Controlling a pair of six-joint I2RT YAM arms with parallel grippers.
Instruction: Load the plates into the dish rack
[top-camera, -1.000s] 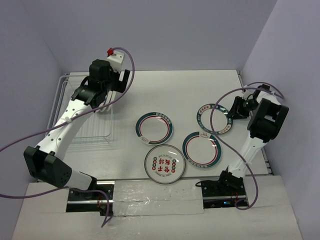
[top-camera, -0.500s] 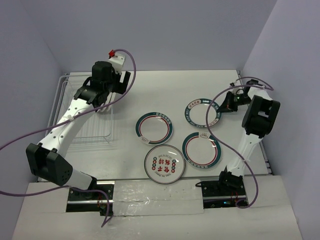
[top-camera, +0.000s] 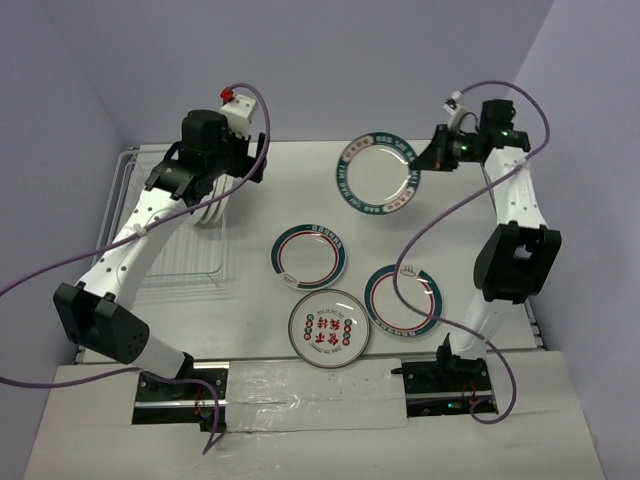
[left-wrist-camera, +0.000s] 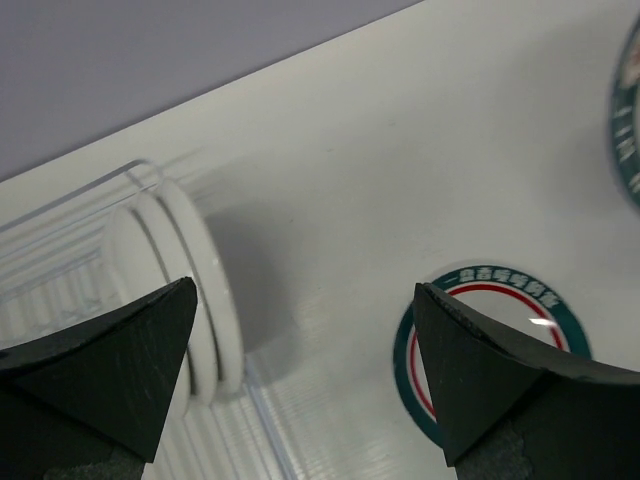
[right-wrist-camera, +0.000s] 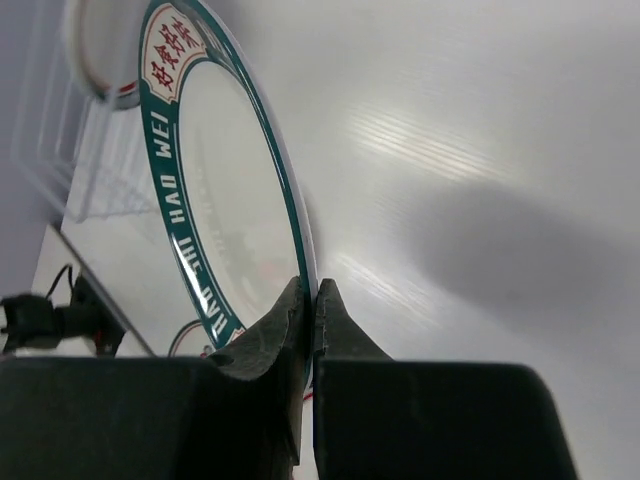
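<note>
My right gripper holds the opposite side of the plate. The left gripper moves onto the held plate's free rim (top-camera: 344, 182) (left-wrist-camera: 625, 135) next, to its right in the top view.
My right gripper (top-camera: 428, 160) is shut on the rim of a green-rimmed plate (top-camera: 378, 172) and holds it high above the table's far middle; the plate also shows at a slant in the right wrist view (right-wrist-camera: 215, 180). My left gripper (top-camera: 247, 156) is open and empty over the wire dish rack (top-camera: 125, 215) at the left, where three white plates (left-wrist-camera: 190, 290) stand upright. Three plates lie flat on the table: a green-rimmed one (top-camera: 309, 255), another green-rimmed one (top-camera: 403, 300) and one with red characters (top-camera: 329, 328).
The table's right edge runs beside the right arm's base (top-camera: 448, 375). Purple cables loop around both arms. Walls close the back and both sides.
My right gripper has lifted the green-rimmed plate off the table and carried it up and toward the far middle. My left gripper has stayed over the rack, shifting slightly.
</note>
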